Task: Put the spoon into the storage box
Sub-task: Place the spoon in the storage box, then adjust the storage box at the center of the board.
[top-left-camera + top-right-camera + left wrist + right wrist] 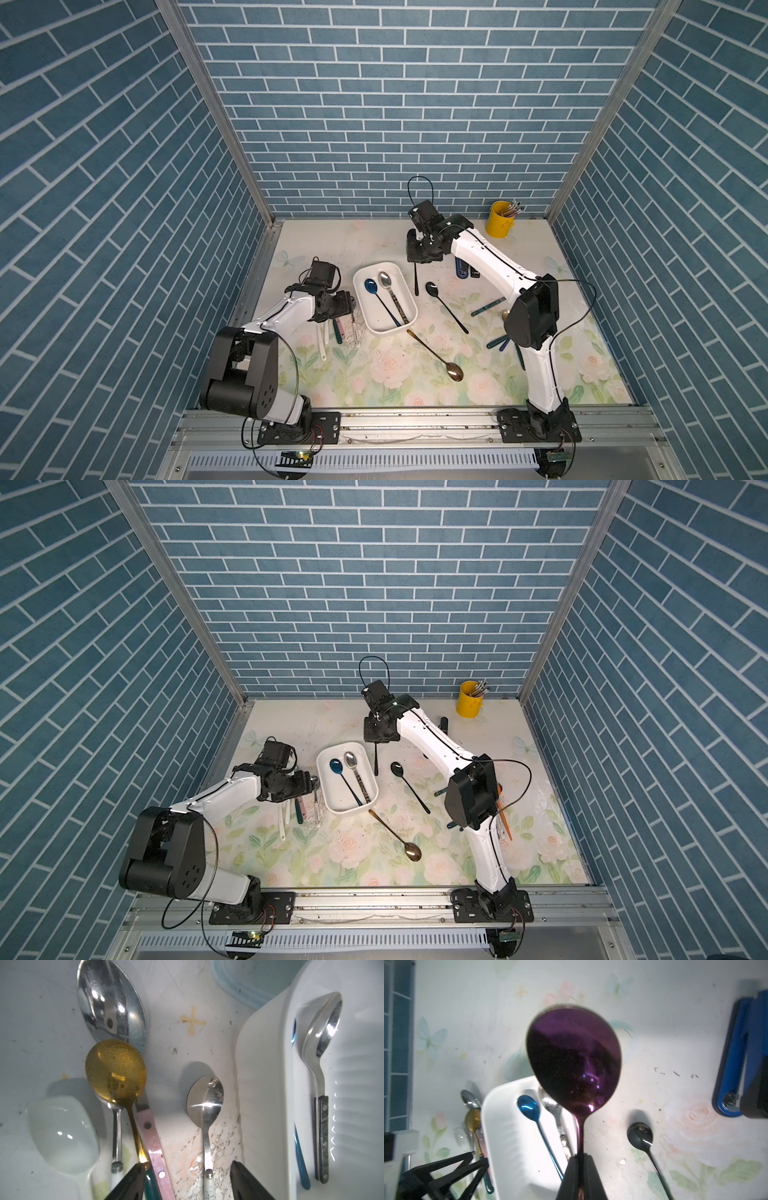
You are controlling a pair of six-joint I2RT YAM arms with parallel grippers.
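My right gripper moves back and down over the storage box's bottom (402, 294) (569, 1132) beside the silver spoon next, toward the black spoon. It then releases the purple spoon's handle, since that spot lies bare.
My right gripper (580, 1156) is shut on the thin handle of a purple spoon (573, 1053). It holds the spoon above the mat just past the far right corner of the storage box (504, 1126). In both top views the handle (416, 279) (376, 763) hangs below that gripper (417, 259). The white storage box (360, 299) holds a blue spoon (370, 286) and a silver spoon (385, 280). My left gripper (186, 1167) is open, low over a cluster of spoons left of the box. A small silver spoon (205, 1101) lies between its fingers.
A black spoon (432, 287) and a bronze spoon (455, 371) lie on the floral mat right of and in front of the box. More cutlery (498, 343) lies under the right arm. A yellow cup (500, 219) stands at the back right, near a blue tool (460, 268).
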